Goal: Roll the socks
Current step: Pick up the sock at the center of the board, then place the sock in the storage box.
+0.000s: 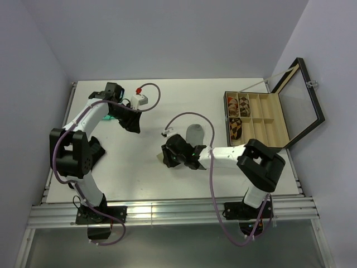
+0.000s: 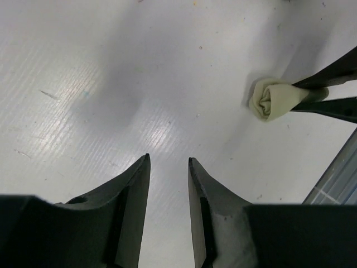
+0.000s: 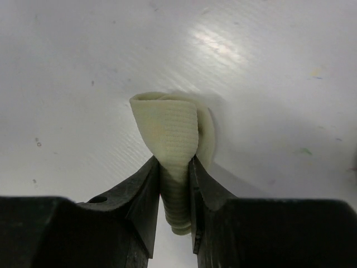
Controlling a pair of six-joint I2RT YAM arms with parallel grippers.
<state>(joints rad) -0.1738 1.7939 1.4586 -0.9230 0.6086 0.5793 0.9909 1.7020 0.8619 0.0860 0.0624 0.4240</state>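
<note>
The right gripper lifts across and lowers the sock into the nearest empty far cell next, which lies outward and to the right in the top view.
My right gripper (image 3: 174, 162) is shut on the pale beige sock (image 3: 170, 131), which is rolled into a tight bundle just above the white table. The left wrist view shows the same rolled sock (image 2: 272, 99) end-on, pinched between the right gripper's fingers (image 2: 326, 81). In the top view the right gripper (image 1: 165, 156) is at the table's middle. The grey sock (image 1: 194, 134) lies flat just beyond it. My left gripper (image 2: 169, 162) is open and empty over bare table; in the top view it (image 1: 134, 126) is left of the right gripper.
An open compartment box (image 1: 266, 117) stands at the right with its lid (image 1: 304, 103) raised and rolled patterned socks (image 1: 235, 114) in its left cells. A teal item (image 1: 109, 119) lies under the left arm. A white and red part (image 1: 139, 97) is at the back left.
</note>
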